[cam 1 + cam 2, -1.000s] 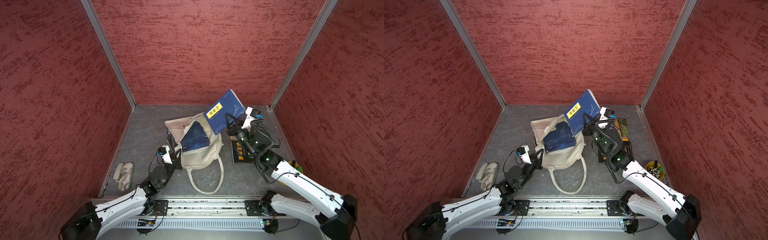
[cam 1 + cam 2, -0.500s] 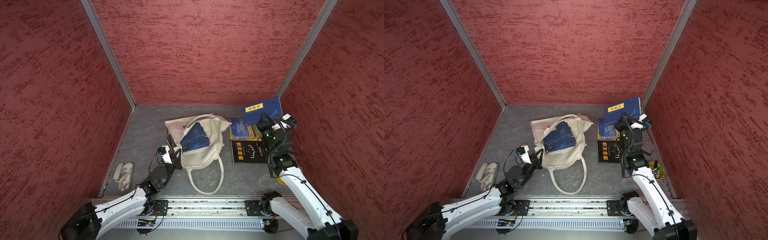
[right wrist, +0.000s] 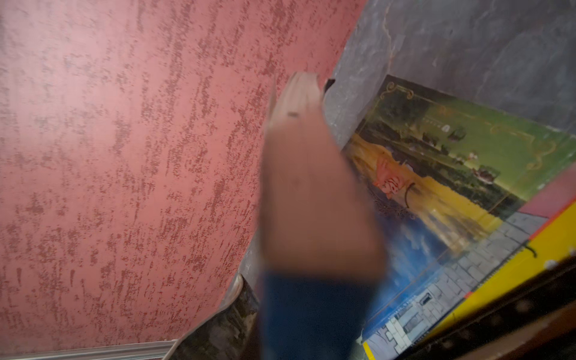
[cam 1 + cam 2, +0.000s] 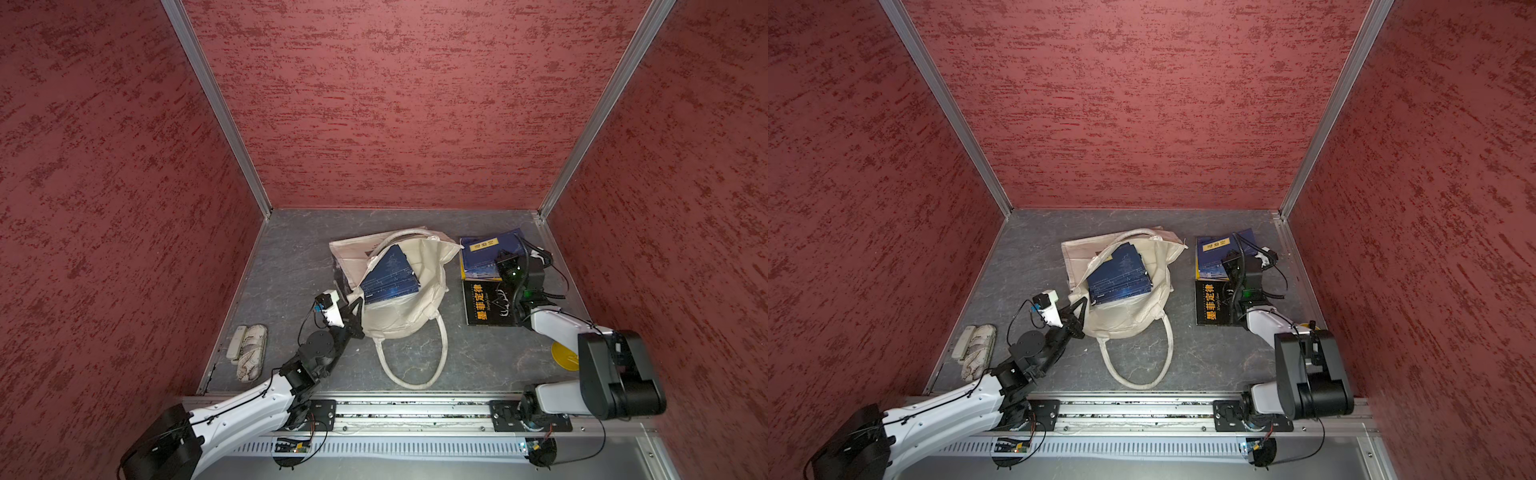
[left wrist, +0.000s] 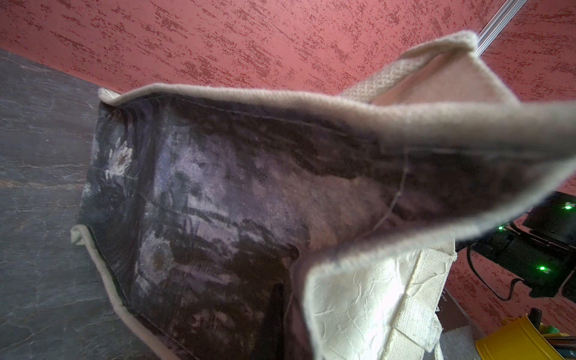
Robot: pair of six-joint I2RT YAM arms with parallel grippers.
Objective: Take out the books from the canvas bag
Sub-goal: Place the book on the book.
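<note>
The navy book is still above the landscape-cover book [image 4: 473, 273] [image 3: 447, 192]. Next, my right gripper should lower the navy book onto that cover and turn it slightly to let it go.
The cream canvas bag [image 4: 409, 309] [image 4: 1133, 313] lies open mid-floor, several navy books [image 4: 390, 276] [image 4: 1121, 276] inside it. My left gripper [image 4: 354, 306] [image 4: 1079, 308] is shut on the bag's near rim; the left wrist view shows the dark painted print [image 5: 218, 202] under that rim. My right gripper [image 4: 503, 258] [image 4: 1231, 259] is shut on a navy book with a yellow label [image 4: 484, 248] [image 4: 1214, 247], seen edge-on and blurred [image 3: 311, 311]. That book is held in the air over a landscape-cover book [image 3: 452, 174] near the right wall. A black book with orange lettering [image 4: 484, 305] [image 4: 1212, 304] lies in front of them.
A yellow bucket [image 4: 563, 356] [image 5: 514, 339] stands by the right wall, half hidden behind my right arm. A pale patterned case [image 4: 251, 353] [image 4: 978, 347] lies along the left wall. Red walls close three sides. The bag's handle loop [image 4: 411, 374] trails toward the front rail.
My right arm carried the labelled navy book from above the bag to the right and is still lowering it toward the books by the right wall. The left gripper kept its hold on the bag's rim.
</note>
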